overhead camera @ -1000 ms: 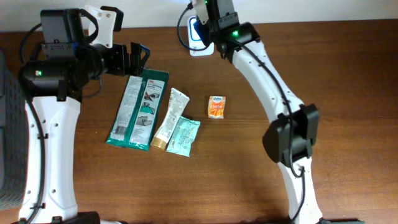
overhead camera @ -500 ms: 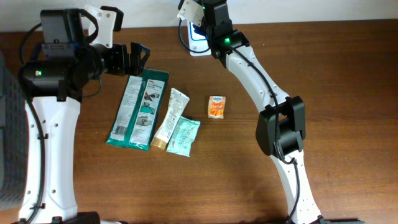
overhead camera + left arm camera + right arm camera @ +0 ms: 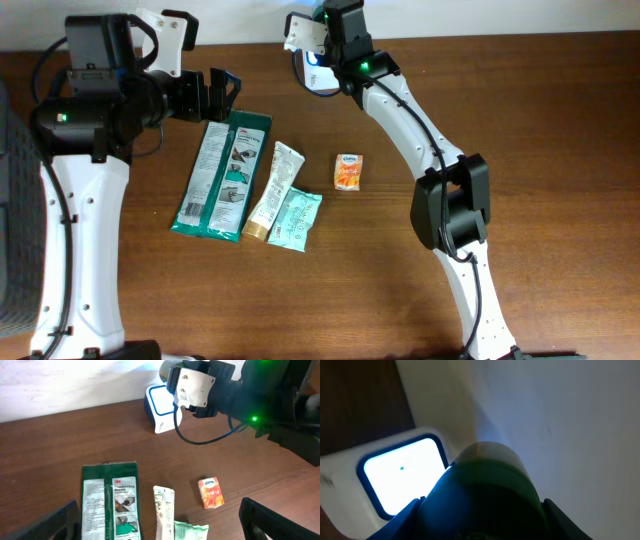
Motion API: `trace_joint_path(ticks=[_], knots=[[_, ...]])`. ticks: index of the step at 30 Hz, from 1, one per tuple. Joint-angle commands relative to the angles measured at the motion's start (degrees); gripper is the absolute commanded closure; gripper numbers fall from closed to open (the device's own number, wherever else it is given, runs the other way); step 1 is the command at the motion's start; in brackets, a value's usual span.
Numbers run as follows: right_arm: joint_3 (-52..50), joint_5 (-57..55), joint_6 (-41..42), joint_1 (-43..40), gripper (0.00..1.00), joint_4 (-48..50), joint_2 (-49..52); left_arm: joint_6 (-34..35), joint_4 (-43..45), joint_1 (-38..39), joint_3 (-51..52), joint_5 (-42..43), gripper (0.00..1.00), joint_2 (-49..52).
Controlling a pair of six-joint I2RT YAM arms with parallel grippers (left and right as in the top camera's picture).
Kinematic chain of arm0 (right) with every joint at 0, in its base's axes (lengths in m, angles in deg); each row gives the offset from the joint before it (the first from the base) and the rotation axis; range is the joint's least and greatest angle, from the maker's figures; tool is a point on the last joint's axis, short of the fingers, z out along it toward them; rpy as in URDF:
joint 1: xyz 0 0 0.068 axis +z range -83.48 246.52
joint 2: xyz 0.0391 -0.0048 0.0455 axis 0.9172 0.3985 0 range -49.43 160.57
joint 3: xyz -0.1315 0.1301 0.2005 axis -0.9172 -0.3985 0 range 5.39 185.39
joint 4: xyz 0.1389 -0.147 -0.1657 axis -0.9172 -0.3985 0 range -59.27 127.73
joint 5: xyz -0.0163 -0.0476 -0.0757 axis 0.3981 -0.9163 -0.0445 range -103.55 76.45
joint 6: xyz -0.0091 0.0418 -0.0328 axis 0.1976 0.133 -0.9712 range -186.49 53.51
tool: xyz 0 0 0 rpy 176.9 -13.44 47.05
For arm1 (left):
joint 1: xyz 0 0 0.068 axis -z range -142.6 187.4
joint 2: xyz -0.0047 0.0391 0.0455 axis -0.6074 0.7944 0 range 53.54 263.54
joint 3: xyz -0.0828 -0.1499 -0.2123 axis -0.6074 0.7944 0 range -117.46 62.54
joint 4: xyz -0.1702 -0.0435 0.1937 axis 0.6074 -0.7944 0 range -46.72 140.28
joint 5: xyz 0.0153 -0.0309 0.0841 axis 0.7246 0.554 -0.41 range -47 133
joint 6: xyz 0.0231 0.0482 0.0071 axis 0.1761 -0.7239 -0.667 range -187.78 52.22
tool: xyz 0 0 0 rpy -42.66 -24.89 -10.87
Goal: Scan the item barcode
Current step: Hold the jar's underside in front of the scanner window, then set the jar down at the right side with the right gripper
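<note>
The robot's right gripper next needs to swing the green item to the clear tabletop below it and to its right in the overhead view, then lower it and let it go.
My right gripper is shut on a dark green round item whose rounded top fills the lower part of the right wrist view. Just beyond it is the barcode scanner, its window glowing white-blue. In the overhead view the right gripper hangs over the scanner at the table's back edge and hides most of it. The scanner also shows in the left wrist view. My left gripper stays open and empty at the back left, above the packets.
On the table lie a green and white glove packet, a cream tube, a mint pouch and a small orange tissue pack. A black cable trails from my right wrist. A white wall stands behind the table.
The right gripper has shifted slightly left and turned over the scanner, now covering most of it in the overhead view. The left arm has not moved.
</note>
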State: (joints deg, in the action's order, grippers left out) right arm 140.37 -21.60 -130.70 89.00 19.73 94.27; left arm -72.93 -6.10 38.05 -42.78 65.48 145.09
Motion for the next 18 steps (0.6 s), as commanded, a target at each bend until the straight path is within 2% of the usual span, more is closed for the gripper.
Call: trace_joint_path(ticks=[1, 3, 7, 13, 15, 18], knots=[[0.6, 3.0, 8.5, -0.4, 0.58, -1.1, -5.2, -1.2, 0.1, 0.0, -0.6, 0.5, 0.01, -0.4], [0.6, 5.3, 11.7, -0.4, 0.58, -7.2, -9.7, -1.2, 0.1, 0.0, -0.6, 0.5, 0.01, -0.4], [0.6, 7.8, 23.9, -1.2, 0.62, -25.3, -19.3, -1.2, 0.1, 0.0, -0.6, 0.4, 0.01, -0.4], [0.2, 10.9, 36.6, -8.0, 0.62, -54.4, -19.8, -1.2, 0.1, 0.0, -0.6, 0.4, 0.01, -0.4], [-1.5, 13.5, 41.7, -12.1, 0.63, -58.3, -18.0, -1.2, 0.1, 0.0, -0.6, 0.4, 0.01, -0.4], [-8.1, 16.6, 44.0, -18.3, 0.63, -58.6, -16.5, -1.2, 0.1, 0.0, -0.6, 0.5, 0.01, -0.4]])
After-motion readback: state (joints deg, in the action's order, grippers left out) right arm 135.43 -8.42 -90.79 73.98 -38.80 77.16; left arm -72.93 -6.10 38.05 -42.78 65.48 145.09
